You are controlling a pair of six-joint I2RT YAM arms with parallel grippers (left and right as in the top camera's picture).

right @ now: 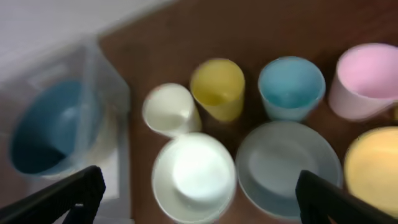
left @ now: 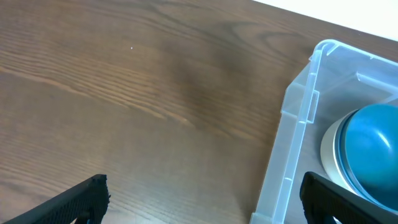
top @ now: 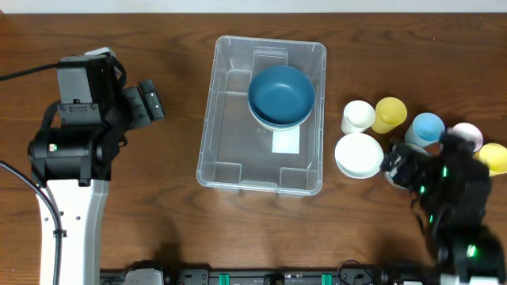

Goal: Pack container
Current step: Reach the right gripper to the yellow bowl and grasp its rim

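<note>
I will next lower my right gripper onto the yellow bowl's rim, on the part away from the grey bowl, because the yellow bowl is beyond the grey bowl [right: 289, 168].
The clear plastic container [top: 212, 119] stands in the middle of the table with a white label [top: 285, 142] on its base. A dark blue bowl [top: 280, 95] sits inside at the far right, on a white bowl. My left gripper [top: 150, 101] is open and empty, just left of the container. In the left wrist view the open fingers [left: 205, 202] are over bare table, with the container's rim [left: 297, 118] and the blue bowl [left: 373, 149] to the right. My right gripper [right: 199, 199] is open and empty above a white bowl [right: 194, 177] and a grey bowl [right: 289, 168].
Right of the container stand a white bowl [top: 358, 155], a white cup [top: 358, 116], a yellow cup [top: 390, 113], a blue cup [top: 428, 128], a pink cup [top: 467, 134] and a yellow bowl [top: 494, 157]. The right arm [top: 444, 190] partly hides the grey bowl from overhead.
</note>
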